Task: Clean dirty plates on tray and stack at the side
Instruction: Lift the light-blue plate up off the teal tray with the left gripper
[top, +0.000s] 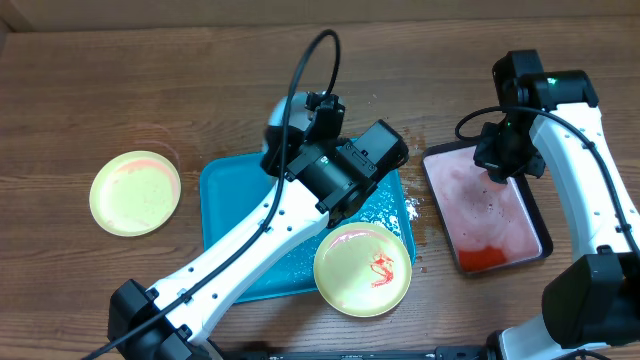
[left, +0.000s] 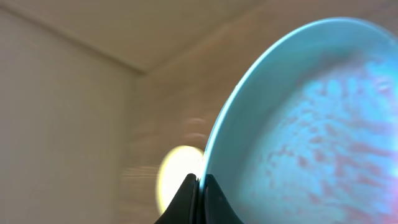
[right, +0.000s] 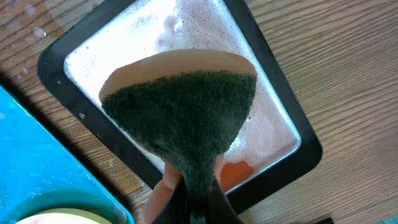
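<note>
The plate on bare wood lies below my left gripper and to its left in the overhead view. I need to swing over it, lower and release to stack.
My left gripper (left: 200, 182) is shut on the rim of the light blue plate (left: 311, 124) and holds it tilted in the air; red smears show on its face. From overhead this plate (top: 287, 112) is above the far edge of the turquoise tray (top: 228, 200). A pale yellow-green plate (top: 362, 268) with a red sauce smear lies on the tray's near right corner, overhanging it. Another pale yellow-green plate (top: 135, 192) lies on the bare wood left of the tray. My right gripper (right: 199, 186) is shut on a green-faced sponge (right: 186, 118) above the black-rimmed tray (right: 266, 62).
The black-rimmed tray (top: 535, 215) stands right of the turquoise tray and holds pinkish water with red residue at its near end. Water drops lie on the wood between the two trays. My left arm crosses the turquoise tray diagonally.
</note>
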